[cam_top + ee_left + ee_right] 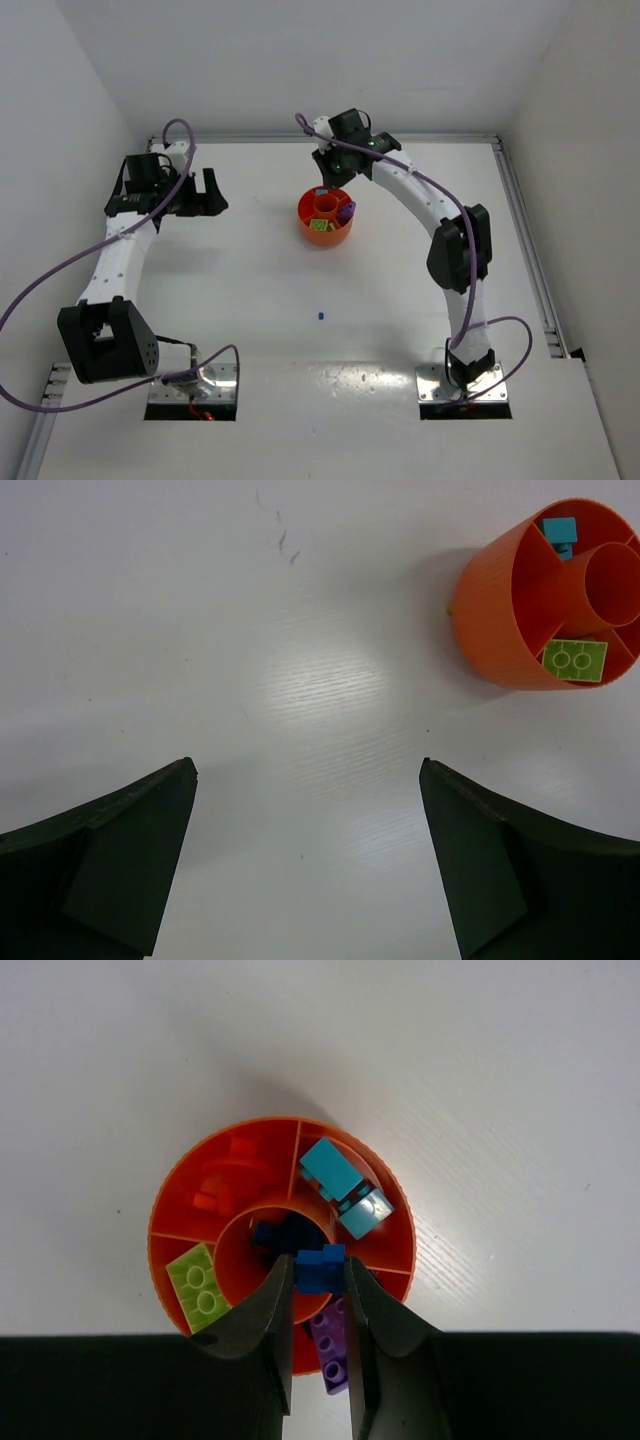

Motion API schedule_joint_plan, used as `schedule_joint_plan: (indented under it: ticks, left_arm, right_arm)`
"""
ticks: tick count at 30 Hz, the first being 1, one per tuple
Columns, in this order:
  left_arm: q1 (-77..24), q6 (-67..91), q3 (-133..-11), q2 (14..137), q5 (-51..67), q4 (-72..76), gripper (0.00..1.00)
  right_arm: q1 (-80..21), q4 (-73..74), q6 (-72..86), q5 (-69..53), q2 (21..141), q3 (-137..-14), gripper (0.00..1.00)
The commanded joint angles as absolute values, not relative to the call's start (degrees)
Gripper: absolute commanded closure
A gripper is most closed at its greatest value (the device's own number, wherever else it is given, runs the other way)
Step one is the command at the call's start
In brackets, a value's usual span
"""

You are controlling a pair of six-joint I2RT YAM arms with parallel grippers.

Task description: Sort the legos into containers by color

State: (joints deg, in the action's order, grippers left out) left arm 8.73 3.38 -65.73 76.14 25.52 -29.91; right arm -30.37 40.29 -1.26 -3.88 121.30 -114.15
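Observation:
The blue pieces lie inside the central cup, so I need to move my right gripper slightly back and lower over the central cup's opening (326, 204) (275, 1258) to let go of the small blue lego.
My right gripper (318, 1262) is shut on two small blue legos (322, 1270), held side by side just over the central cup of the round orange tray (232, 1132). Darker blue pieces (272, 1234) lie in that cup. The wedges around it hold teal bricks (345, 1188), orange pieces (222, 1178), a yellow-green brick (198, 1282) and a purple brick (330, 1348). In the top view the tray (318, 238) sits at the table's far middle under my right gripper (328, 188). One tiny blue lego (320, 316) lies on the table nearer the bases. My left gripper (212, 192) stands open and holds nothing.
In the left wrist view the tray (490, 610) is at the upper right, well beyond my open left fingers (120, 860). White walls close in the table on the left, back and right. A metal rail (528, 250) runs along the right edge.

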Motion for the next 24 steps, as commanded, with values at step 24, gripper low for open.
schedule_joint_plan:
  ticks: [24]
  left_arm:
    - [9.58,4.75,-64.42,76.82,27.07,-27.07,0.0]
  right_arm:
    - [-30.41,43.95,-2.02,-8.26,123.49,-114.26,0.64]
